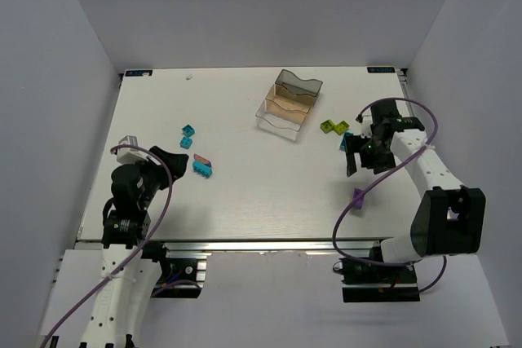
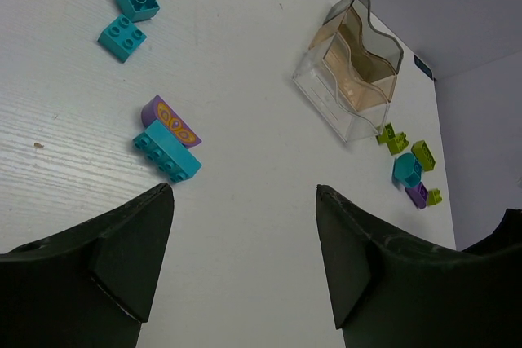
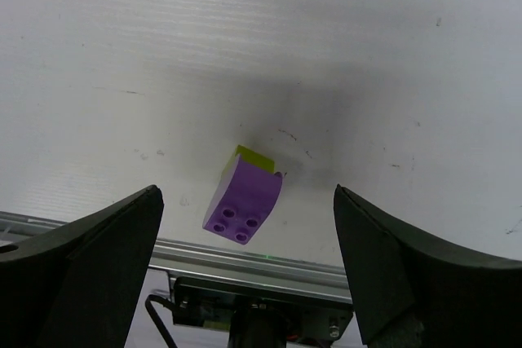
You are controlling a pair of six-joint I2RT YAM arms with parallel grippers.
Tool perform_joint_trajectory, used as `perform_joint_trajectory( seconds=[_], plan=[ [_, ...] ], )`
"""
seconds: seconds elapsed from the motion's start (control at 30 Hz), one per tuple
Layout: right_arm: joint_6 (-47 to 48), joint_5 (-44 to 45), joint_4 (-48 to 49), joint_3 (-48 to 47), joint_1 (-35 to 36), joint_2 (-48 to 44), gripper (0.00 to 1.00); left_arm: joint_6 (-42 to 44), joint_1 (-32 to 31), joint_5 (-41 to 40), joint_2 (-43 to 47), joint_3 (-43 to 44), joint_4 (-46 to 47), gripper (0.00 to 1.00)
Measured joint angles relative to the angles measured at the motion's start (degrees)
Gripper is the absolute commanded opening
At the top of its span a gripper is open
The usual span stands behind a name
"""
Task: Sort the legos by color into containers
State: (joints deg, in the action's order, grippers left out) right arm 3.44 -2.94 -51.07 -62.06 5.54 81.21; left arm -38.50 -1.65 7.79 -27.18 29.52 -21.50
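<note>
The purple brick is below the open right gripper and nearer the front bar, so the right gripper will move back and down around the brick's sides next.
The clear three-compartment tray stands at the back middle and also shows in the left wrist view. My left gripper is open and empty, just left of a teal brick with a pink-purple piece. Two teal bricks lie behind it. My right gripper is open and empty, above a purple brick with a lime piece near the front edge. Lime bricks, a teal one and a purple one lie right of the tray.
White walls enclose the table on the left, back and right. The table's metal front rail runs just below the purple brick. The right arm's purple cable loops above the table's right side.
</note>
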Motion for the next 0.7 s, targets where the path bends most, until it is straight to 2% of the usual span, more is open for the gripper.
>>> perform_joint_trajectory(
  seconds=[0.2, 0.37, 0.5, 0.7],
  plan=[
    [1.64, 0.48, -5.95, -8.04, 0.11, 4.31, 0.82, -0.52, 0.0, 0.0, 1.42, -0.02, -0.66, 0.8],
    [6.78, -0.17, -11.23, -12.98, 0.11, 9.77, 0.82, -0.76, 0.0, -0.07, 2.4, -0.02, -1.05, 0.8],
    [11.91, -2.19, -14.34, -11.34, 0.11, 10.23, 0.82, -1.01, 0.0, -0.07, 2.64, -0.02, -1.01, 0.8],
    [13.25, -2.75, -15.34, -2.05, 0.66, 6.36, 0.82, -1.03, 0.0, -0.07, 2.51, -0.79, -0.72, 0.8]
  ],
)
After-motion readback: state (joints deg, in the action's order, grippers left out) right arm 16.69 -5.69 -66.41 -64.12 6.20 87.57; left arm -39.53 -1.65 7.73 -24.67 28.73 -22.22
